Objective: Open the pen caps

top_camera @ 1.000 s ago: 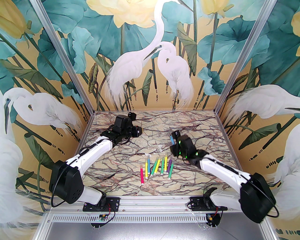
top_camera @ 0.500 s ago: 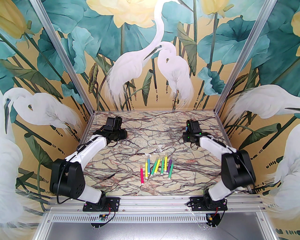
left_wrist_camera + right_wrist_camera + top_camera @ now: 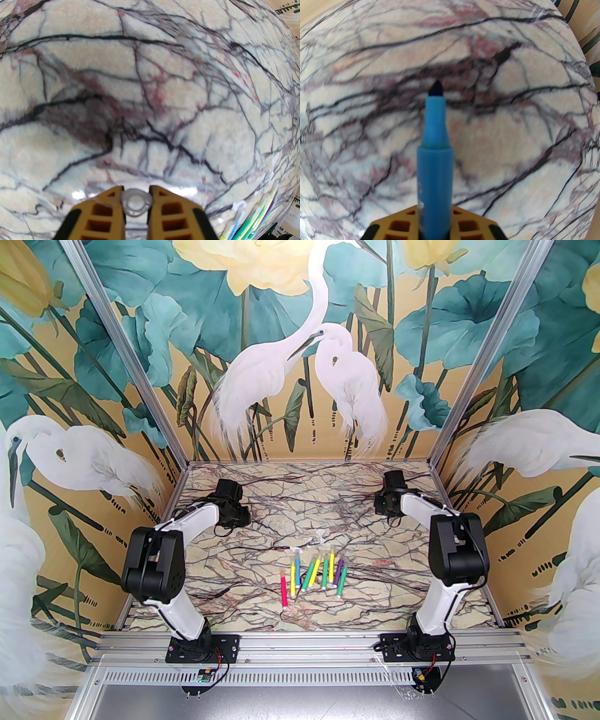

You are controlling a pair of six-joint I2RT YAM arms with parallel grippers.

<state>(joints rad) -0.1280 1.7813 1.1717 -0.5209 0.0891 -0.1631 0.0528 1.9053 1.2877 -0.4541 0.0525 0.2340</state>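
Observation:
My right gripper should next come down to the bare marble beneath it and release the blue pen there, since the pen's dark tip is already uncapped.
My left gripper (image 3: 136, 189) is shut on a clear pen cap (image 3: 137, 204), seen end-on between the yellow fingers, above bare marble. My right gripper (image 3: 434, 208) is shut on a blue pen (image 3: 435, 161) with no cap on it; its dark tip points away over the tabletop. In the top view the left wrist (image 3: 229, 502) hangs over the far left of the table and the right wrist (image 3: 391, 495) over the far right. Several coloured pens (image 3: 314, 573) lie in a row at the table's middle. Two white patches on the tabletop show just beyond them.
The marble tabletop (image 3: 300, 502) is boxed in by painted walls on three sides. An aluminium rail (image 3: 309, 645) with both arm bases runs along the near edge. The pen row shows at the lower right of the left wrist view (image 3: 257, 220).
Both arms have folded back and swung apart. The right gripper carried the blue pen from near the pen row to the far right. The left wrist drew back leftward.

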